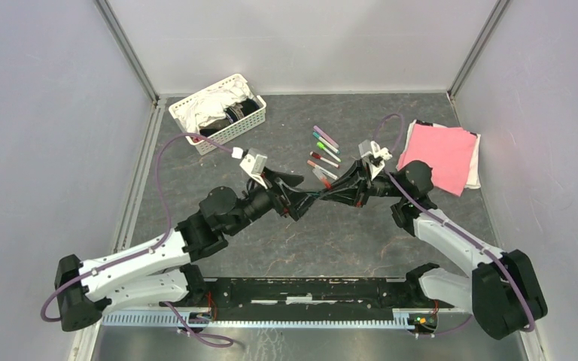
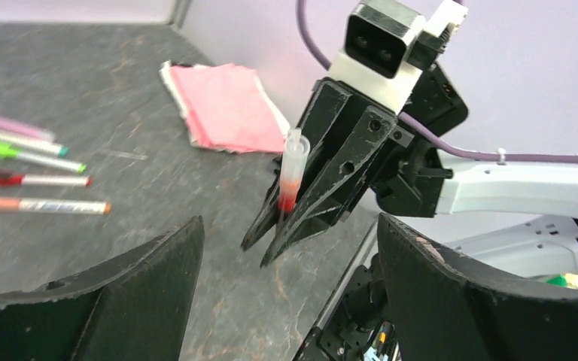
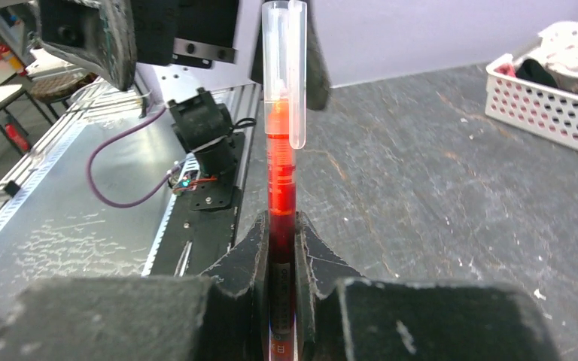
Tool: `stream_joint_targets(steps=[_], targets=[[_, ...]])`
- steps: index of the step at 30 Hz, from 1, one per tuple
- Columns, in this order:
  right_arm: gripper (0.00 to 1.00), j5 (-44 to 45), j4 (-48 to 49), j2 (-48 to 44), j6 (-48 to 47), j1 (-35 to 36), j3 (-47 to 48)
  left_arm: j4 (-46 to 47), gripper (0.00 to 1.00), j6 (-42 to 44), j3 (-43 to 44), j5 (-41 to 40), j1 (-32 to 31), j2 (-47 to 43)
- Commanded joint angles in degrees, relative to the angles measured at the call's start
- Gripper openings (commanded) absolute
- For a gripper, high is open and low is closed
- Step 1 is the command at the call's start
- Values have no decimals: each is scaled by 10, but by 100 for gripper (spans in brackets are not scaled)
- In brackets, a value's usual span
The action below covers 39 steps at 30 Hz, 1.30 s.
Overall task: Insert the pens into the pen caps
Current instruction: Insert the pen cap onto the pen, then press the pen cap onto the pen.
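Next, I tilt my left gripper up and advance it onto the clear cap's exposed sides; the cap stands to this gripper's right in the top view.
My right gripper is shut on a red pen and holds it upright above the table. A clear cap sits over the pen's tip. The left wrist view shows the same pen and cap between the right gripper's fingers. My left gripper is open and empty. It faces the right gripper with its fingers spread wide, a little short of the cap. From above, the two grippers meet at mid-table. Several more pens lie side by side on the table, also seen in the left wrist view.
A folded pink cloth lies at the back right. A white basket with cloth in it stands at the back left. A black rail runs along the near edge between the arm bases.
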Motion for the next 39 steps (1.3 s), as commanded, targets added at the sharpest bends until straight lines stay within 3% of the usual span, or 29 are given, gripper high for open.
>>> stream_joint_targets(steps=[1,7,12,26,39], targets=[[0,-72,40,-37,29,-5,32,136,97,80,33,94,1,37],[0,-79,79,-58,76,-8,29,187,100,61,28,102,2,58],[0,-70,106,-58,99,-10,22,228,94,46,12,75,2,51],[0,-43,105,-45,112,-11,14,242,66,32,41,78,2,110],[0,-36,101,-44,111,-14,10,250,65,36,41,67,1,102]])
